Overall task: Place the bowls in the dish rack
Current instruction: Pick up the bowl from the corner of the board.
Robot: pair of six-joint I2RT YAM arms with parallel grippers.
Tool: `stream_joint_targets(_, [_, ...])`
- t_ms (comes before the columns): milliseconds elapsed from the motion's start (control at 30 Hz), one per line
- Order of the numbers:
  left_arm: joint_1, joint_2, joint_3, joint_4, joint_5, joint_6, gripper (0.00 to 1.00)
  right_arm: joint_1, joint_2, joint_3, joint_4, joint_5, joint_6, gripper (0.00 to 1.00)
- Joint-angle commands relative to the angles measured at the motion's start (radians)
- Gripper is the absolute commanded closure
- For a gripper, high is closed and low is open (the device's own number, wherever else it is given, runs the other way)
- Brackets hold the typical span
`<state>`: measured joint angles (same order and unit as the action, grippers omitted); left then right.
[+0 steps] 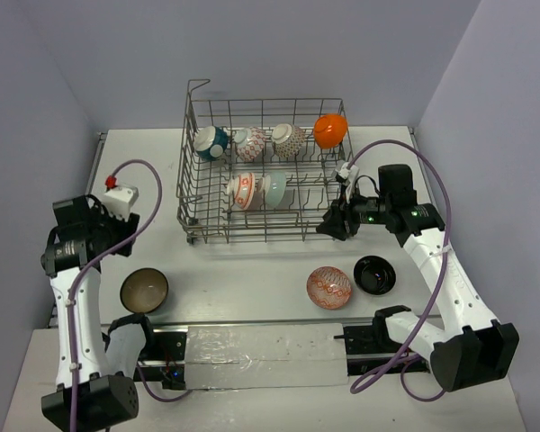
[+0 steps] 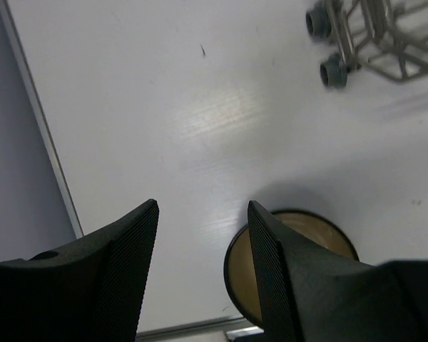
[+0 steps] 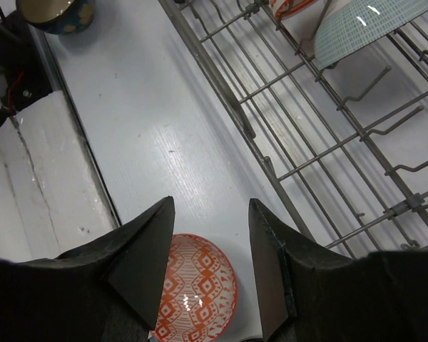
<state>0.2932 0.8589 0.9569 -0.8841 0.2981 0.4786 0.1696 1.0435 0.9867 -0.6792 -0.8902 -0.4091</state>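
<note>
I will next bring my left gripper back down onto the brown bowl's rail-side rim (image 1: 123,281) (image 2: 227,267). That rim is below it and nearer my base, with bare table there for a finger.
The dish rack (image 1: 252,236) stands at the middle back and holds several bowls on edge: teal (image 1: 211,142), two patterned ones (image 1: 249,142) (image 1: 290,139), an orange underside (image 1: 330,130), an orange-patterned one (image 1: 241,189) and a pale green one (image 1: 274,190) (image 3: 364,25). Three bowls sit on the table: brown (image 1: 144,289) (image 2: 237,274), red-patterned (image 1: 329,287) (image 3: 200,292) and black (image 1: 375,274). My left gripper (image 1: 103,236) (image 2: 203,205) hangs open above the table just behind the brown bowl. By the rack's front right corner my right gripper (image 1: 333,223) (image 3: 211,201) is open behind the red-patterned bowl.
A white taped strip (image 1: 265,355) lies between the arm bases at the near edge. The rack's rim wire (image 3: 239,117) runs close to the right gripper, and a rack foot (image 2: 333,71) shows beyond the left gripper. A raised rail (image 2: 43,135) borders the table's left side.
</note>
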Motion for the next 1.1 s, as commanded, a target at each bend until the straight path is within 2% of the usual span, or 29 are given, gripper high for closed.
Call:
stream_joint_targets(0, [0.003,-0.037,-0.09,-0.078,-0.016,0.181,0.41,0.004,-0.022,-0.013,0.056,0.028,0.003,0.46])
stream_joint_targets(200, [0.003,-0.024,-0.15,-0.151,0.085,0.308,0.37,0.004,-0.013,-0.017,0.061,0.071,0.001,0.46])
stream_joint_targets(500, [0.003,0.072,-0.204,-0.102,0.062,0.391,0.38,0.004,0.001,-0.017,0.055,0.117,-0.017,0.46])
stream_joint_targets(1067, [0.003,0.127,-0.279,-0.093,0.102,0.466,0.41,0.008,0.053,-0.014,0.046,0.158,-0.039,0.46])
